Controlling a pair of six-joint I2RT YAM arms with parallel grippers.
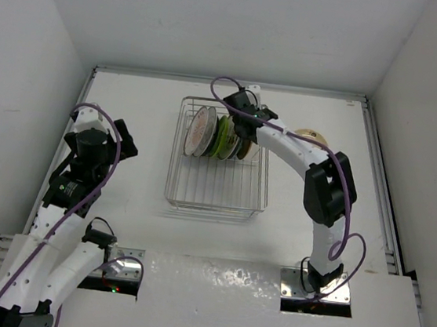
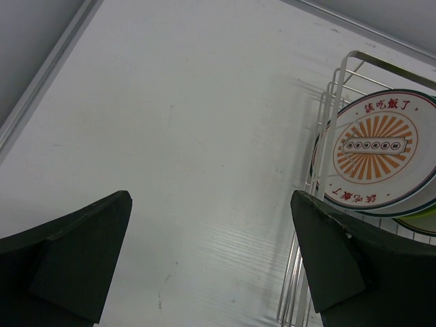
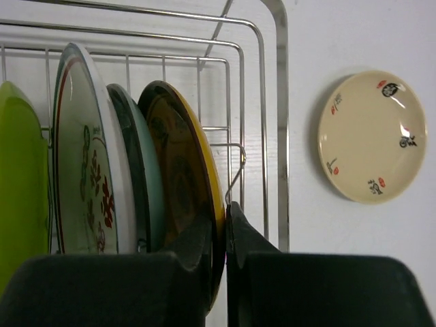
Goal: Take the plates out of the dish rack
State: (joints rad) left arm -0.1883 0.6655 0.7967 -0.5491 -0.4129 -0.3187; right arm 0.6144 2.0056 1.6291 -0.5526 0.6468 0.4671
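The right gripper moves up out of the rack [image 1: 218, 181] next, then right in the top view and down over the cream plate [image 1: 312, 135], because that plate lies flat.
The silver wire dish rack [image 1: 218, 181] stands mid-table with several plates upright at its far end. In the right wrist view they read, left to right, as lime green [image 3: 20, 184], white with red marks [image 3: 85, 170], a teal-faced one [image 3: 143, 184] and yellow-gold [image 3: 182, 170]. My right gripper [image 3: 223, 231] is shut on the yellow-gold plate's rim, one finger on each side; in the top view it [image 1: 243, 123] is at the right end of the row. My left gripper [image 2: 211, 259] is open and empty over bare table left of the rack [image 2: 330, 122], and it also shows in the top view [image 1: 124, 142].
A cream plate with red marks [image 3: 371, 136] lies flat on the table right of the rack, partly hidden by my right arm in the top view [image 1: 310, 134]. An orange sunburst plate [image 2: 375, 153] faces the left wrist camera through the wires. Raised rails edge the table.
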